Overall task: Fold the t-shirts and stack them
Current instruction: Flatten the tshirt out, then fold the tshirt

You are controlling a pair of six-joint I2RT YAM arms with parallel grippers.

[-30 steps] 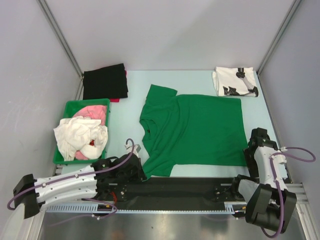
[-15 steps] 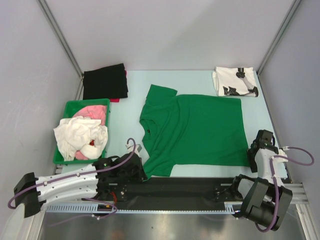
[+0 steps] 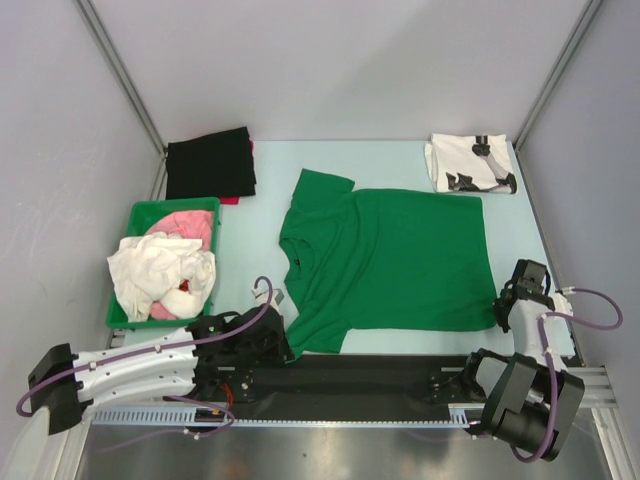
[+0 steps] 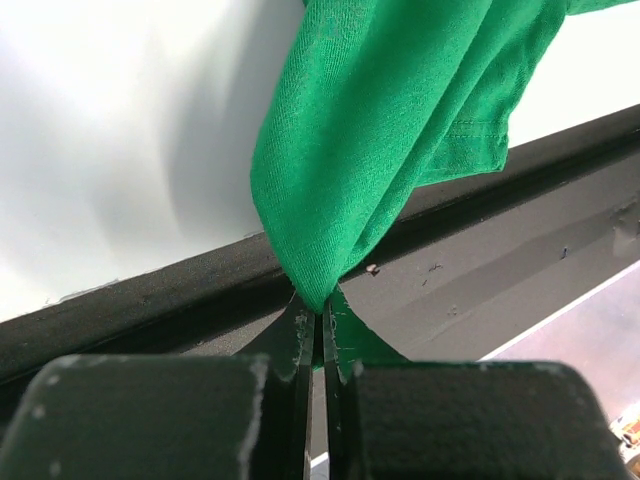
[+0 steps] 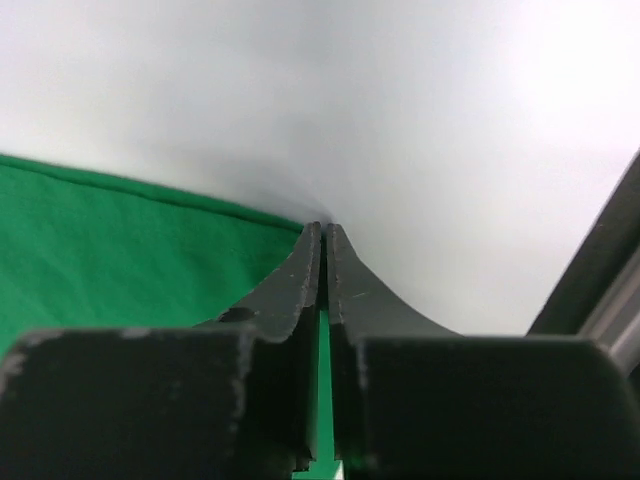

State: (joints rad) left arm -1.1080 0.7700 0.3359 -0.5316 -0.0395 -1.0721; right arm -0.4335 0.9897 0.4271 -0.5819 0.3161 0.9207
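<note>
Next, the left gripper lifts the sleeve it holds outward onto the shirt's neck end (image 3: 307, 230) and releases, since the sleeve juts over the black part of the table.
A bright green t-shirt (image 3: 390, 260) lies spread flat in the middle of the table, neck to the left. My left gripper (image 3: 275, 335) is at its near-left sleeve. In the left wrist view that gripper (image 4: 322, 315) is shut on a pinched fold of the green cloth (image 4: 400, 120), which is lifted over the table's black front strip. My right gripper (image 3: 503, 305) sits at the shirt's near-right hem corner; its jaws (image 5: 323, 232) are shut with green cloth (image 5: 120, 240) between them. A folded white t-shirt with black print (image 3: 472, 163) lies at the back right corner.
A green bin (image 3: 140, 208) at the left holds crumpled white and pink cloths. A folded black cloth (image 3: 210, 162) lies at the back left. A black strip (image 3: 380, 375) runs along the table's near edge, and grey walls stand close on both sides.
My right gripper has slid to the shirt's near-right hem corner and gone from open to shut on it. The left gripper keeps its hold on the sleeve.
</note>
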